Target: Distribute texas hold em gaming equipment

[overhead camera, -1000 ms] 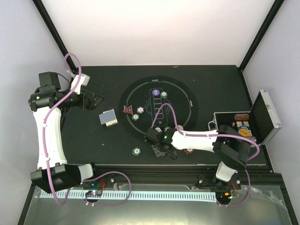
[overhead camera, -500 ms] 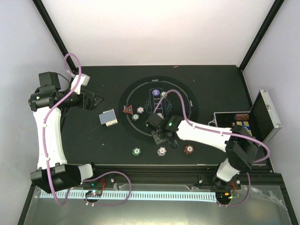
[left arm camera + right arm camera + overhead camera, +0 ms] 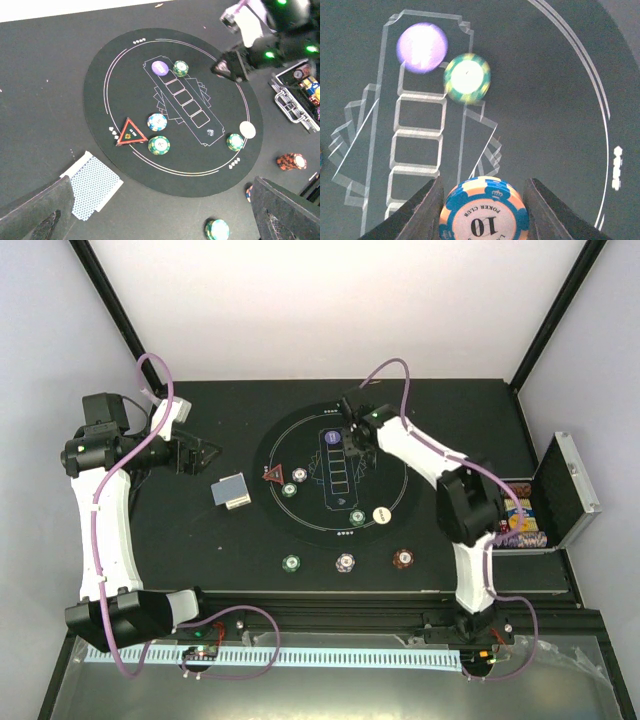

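Note:
My right gripper is to move outward and down next, to let go on bare mat (image 3: 518, 75) beside the green chip, opposite the purple disc (image 3: 422, 47).
My right gripper (image 3: 351, 430) hangs over the far side of the round black mat (image 3: 400, 455), shut on a blue-and-orange chip (image 3: 484, 214) marked 10. Just beyond it on the mat lie a purple disc (image 3: 422, 47) and a green chip (image 3: 467, 78). Also on the mat are a red triangle (image 3: 130, 133), a blue-white chip (image 3: 157, 122), two green chips (image 3: 159, 145) (image 3: 235, 142) and a white disc (image 3: 247, 130). Blue-backed cards (image 3: 231, 491) lie left of the mat. My left gripper (image 3: 203, 453) stands open and empty at the far left, above the table.
Three stacks of chips, green (image 3: 291, 563), white-purple (image 3: 345, 562) and red (image 3: 403, 559), sit in a row in front of the mat. An open silver-edged black case (image 3: 565, 490) with more chips stands at the right edge. The right arm stretches across the mat's right side.
The right arm swung from the mat's near edge to its far side, carrying the chip and uncovering the white disc and the front white-purple chip. The left arm stayed still.

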